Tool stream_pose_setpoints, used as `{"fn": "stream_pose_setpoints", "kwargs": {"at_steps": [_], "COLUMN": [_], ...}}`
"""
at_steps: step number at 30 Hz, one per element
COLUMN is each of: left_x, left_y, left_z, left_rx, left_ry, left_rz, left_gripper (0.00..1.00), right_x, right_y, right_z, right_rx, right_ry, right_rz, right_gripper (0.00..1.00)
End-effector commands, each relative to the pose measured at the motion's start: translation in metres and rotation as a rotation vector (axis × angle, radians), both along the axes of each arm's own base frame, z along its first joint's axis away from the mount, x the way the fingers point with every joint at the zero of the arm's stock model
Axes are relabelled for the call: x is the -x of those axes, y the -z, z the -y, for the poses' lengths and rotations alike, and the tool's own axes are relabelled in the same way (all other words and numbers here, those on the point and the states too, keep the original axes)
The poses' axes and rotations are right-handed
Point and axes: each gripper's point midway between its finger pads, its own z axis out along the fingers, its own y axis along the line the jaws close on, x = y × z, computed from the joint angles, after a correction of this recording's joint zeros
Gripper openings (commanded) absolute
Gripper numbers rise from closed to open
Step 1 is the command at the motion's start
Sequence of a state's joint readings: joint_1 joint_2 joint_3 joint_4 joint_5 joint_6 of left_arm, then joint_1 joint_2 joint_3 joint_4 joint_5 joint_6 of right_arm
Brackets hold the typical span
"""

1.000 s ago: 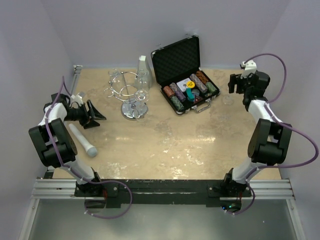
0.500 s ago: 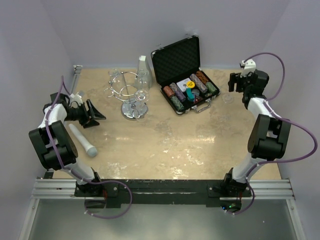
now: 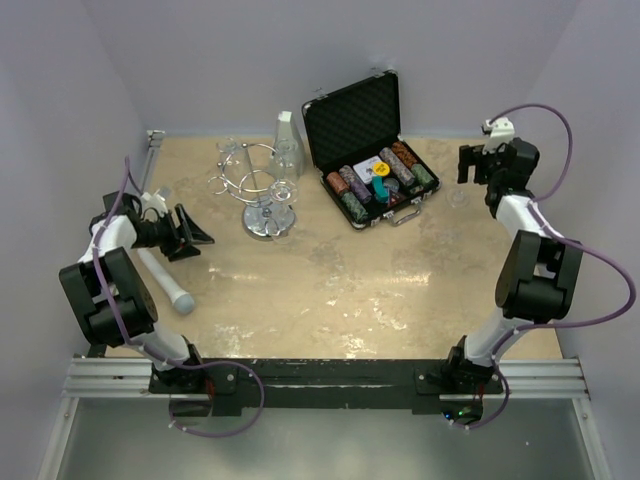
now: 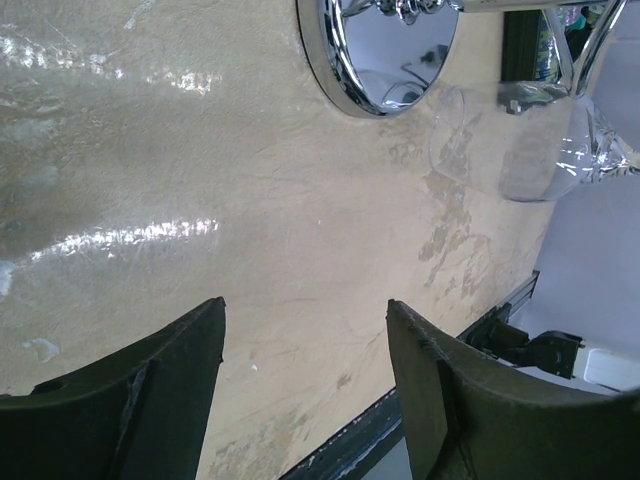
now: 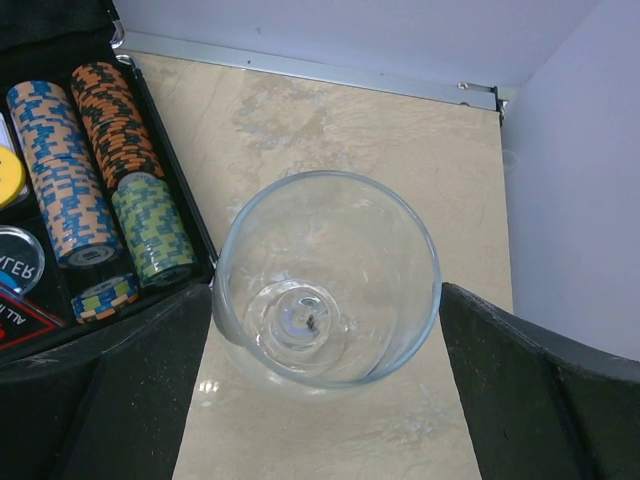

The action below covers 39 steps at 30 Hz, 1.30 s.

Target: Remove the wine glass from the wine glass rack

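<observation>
The right gripper swings left in the top view to the rack's near glass and onto its stem [image 3: 282, 195] next, since one glass already stands free.
The chrome wine glass rack [image 3: 262, 195] stands at the back left of the table, and clear glasses [image 3: 285, 187] hang from its loops. In the left wrist view its mirrored base [image 4: 390, 50] is at the top, with a hanging glass [image 4: 530, 140] beside it. My left gripper [image 3: 192, 232] [image 4: 305, 320] is open and empty, left of the rack and apart from it. One wine glass [image 3: 457, 198] [image 5: 327, 275] stands upright on the table at the far right. My right gripper [image 3: 482, 165] [image 5: 325, 295] is open above it, with a finger on each side of the bowl.
An open black case of poker chips [image 3: 372, 150] [image 5: 90, 190] sits between the rack and the standing glass. A white bottle [image 3: 285, 135] stands behind the rack. A white cylinder [image 3: 165, 280] lies near the left arm. Walls close in at the back and the sides.
My right gripper has opened slightly wider, staying over the standing glass. My left gripper has shifted a little toward the rack.
</observation>
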State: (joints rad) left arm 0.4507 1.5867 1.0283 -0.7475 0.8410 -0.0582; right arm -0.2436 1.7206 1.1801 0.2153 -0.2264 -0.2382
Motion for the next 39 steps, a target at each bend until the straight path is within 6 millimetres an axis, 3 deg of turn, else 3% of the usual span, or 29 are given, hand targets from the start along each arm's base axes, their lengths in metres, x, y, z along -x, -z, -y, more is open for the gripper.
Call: {"fn": "stream_pose_setpoints", "kwargs": {"at_steps": [1, 7, 12, 17, 19, 20, 22, 25, 27, 29, 32, 39], "left_x": [-0.006, -0.005, -0.007, -0.011, -0.008, -0.006, -0.001, 0.002, 0.004, 0.004, 0.004, 0.005], "left_y": [-0.005, -0.004, -0.014, -0.040, -0.048, -0.051, -0.052, -0.051, -0.046, -0.047, -0.051, -0.080], "left_z": [-0.003, -0.003, -0.003, -0.004, -0.002, -0.001, -0.001, -0.004, -0.006, -0.007, -0.008, -0.004], "left_rx": [-0.022, -0.032, -0.078, -0.171, -0.215, -0.236, -0.284, -0.340, -0.350, -0.356, -0.360, -0.356], "left_ry": [0.008, 0.004, 0.016, 0.044, 0.088, 0.102, 0.136, 0.153, 0.145, 0.135, 0.125, 0.133], "left_rz": [0.091, 0.117, 0.209, 0.413, 0.499, 0.527, 0.572, 0.588, 0.571, 0.566, 0.558, 0.551], "left_gripper": [0.70, 0.70, 0.71, 0.72, 0.72, 0.73, 0.73, 0.73, 0.73, 0.72, 0.72, 0.71], "right_x": [0.002, 0.016, 0.036, 0.068, 0.084, 0.094, 0.105, 0.117, 0.130, 0.143, 0.154, 0.171], "right_y": [-0.062, -0.084, -0.118, -0.172, -0.195, -0.210, -0.220, -0.210, -0.199, -0.189, -0.169, -0.133], "right_z": [0.003, 0.006, 0.014, -0.001, -0.015, -0.028, -0.059, -0.131, -0.194, -0.242, -0.290, -0.375], "right_rx": [0.029, 0.035, -0.011, -0.011, 0.019, 0.046, 0.084, 0.110, 0.088, 0.053, -0.008, -0.078], "right_ry": [0.014, 0.057, 0.152, 0.108, 0.051, 0.012, -0.093, -0.317, -0.488, -0.630, -0.772, -1.015], "right_rz": [0.109, 0.123, 0.157, 0.234, 0.280, 0.318, 0.346, 0.343, 0.338, 0.328, 0.281, 0.283], "right_gripper": [0.99, 0.99, 0.99, 0.99, 0.98, 0.98, 0.97, 0.91, 0.88, 0.83, 0.72, 0.55]}}
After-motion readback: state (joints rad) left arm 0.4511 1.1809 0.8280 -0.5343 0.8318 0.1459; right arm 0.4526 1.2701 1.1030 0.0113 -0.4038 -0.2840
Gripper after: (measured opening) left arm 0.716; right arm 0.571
